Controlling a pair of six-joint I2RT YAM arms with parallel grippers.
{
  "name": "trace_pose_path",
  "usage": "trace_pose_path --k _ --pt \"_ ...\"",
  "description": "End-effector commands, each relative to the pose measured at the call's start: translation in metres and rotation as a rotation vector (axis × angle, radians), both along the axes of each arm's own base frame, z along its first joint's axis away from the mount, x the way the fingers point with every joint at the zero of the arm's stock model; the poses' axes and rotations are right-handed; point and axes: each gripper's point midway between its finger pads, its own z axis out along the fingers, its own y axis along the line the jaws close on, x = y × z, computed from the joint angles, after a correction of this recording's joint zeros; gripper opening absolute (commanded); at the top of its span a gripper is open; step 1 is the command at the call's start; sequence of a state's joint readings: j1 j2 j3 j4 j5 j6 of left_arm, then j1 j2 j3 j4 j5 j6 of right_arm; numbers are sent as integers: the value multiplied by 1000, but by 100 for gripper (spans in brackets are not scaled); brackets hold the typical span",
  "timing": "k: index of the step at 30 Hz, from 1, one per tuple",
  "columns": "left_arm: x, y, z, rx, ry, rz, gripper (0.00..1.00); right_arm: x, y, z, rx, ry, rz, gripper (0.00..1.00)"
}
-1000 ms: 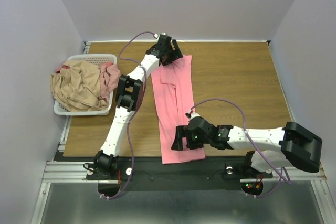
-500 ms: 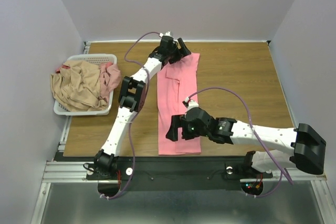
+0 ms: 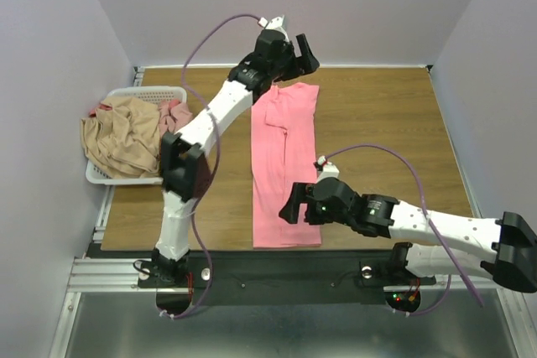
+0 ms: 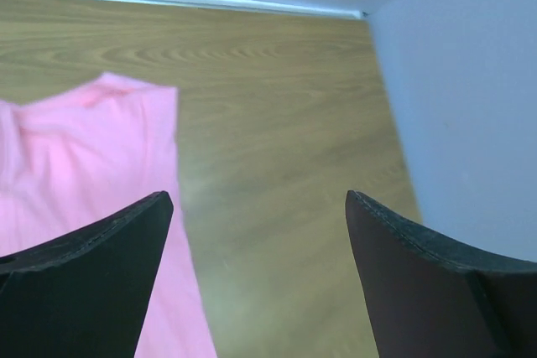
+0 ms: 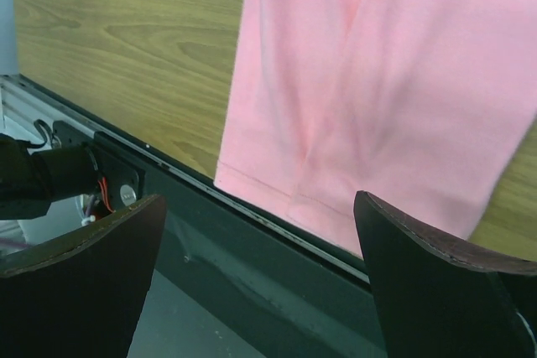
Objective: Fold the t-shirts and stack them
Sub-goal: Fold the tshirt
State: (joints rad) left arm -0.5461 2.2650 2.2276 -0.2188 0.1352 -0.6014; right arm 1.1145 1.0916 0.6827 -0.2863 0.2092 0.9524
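Note:
The left gripper moves back and down onto the t-shirt's hem corner on the basket's side (image 3: 255, 244) next, since that corner lies below the gripper and back from it.
A salmon-pink t-shirt (image 3: 285, 165) lies on the wooden table (image 3: 377, 123) as a long narrow strip running from the far edge to the near edge. My left gripper (image 3: 302, 46) hangs open above the strip's far end and touches nothing. In the left wrist view the shirt's far corner (image 4: 84, 148) shows left of that open gripper (image 4: 258, 200). My right gripper (image 3: 291, 207) hovers open over the strip's near end. In the right wrist view the hem (image 5: 336, 199) lies at the table's front edge, beyond the gripper (image 5: 258, 200). A tan-beige t-shirt (image 3: 122, 136) and a dusty pink t-shirt (image 3: 172, 119) sit crumpled in the basket.
The white slatted basket (image 3: 155, 90) stands at the table's left edge, with cloth spilling over its sides. A metal rail (image 3: 252, 270) runs along the near edge under the right arm. Walls close in at the back and both sides.
My left gripper has risen off the shirt's far end towards the back wall and opened a little wider. The shirt now lies straighter. My right gripper, still open, has drifted slightly right.

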Motion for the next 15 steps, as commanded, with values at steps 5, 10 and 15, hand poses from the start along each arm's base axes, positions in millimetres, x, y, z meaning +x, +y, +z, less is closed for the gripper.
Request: trace_pose_path --k 5,10,15 --pt "-181 108 78 -13 -18 213 98 -18 -31 -23 -27 87 -67 100" --pt "-284 145 -55 8 277 297 98 -28 -45 -40 -72 133 -69 100" --pt "-362 176 -141 3 510 265 97 -33 -55 -59 -106 178 -103 100"
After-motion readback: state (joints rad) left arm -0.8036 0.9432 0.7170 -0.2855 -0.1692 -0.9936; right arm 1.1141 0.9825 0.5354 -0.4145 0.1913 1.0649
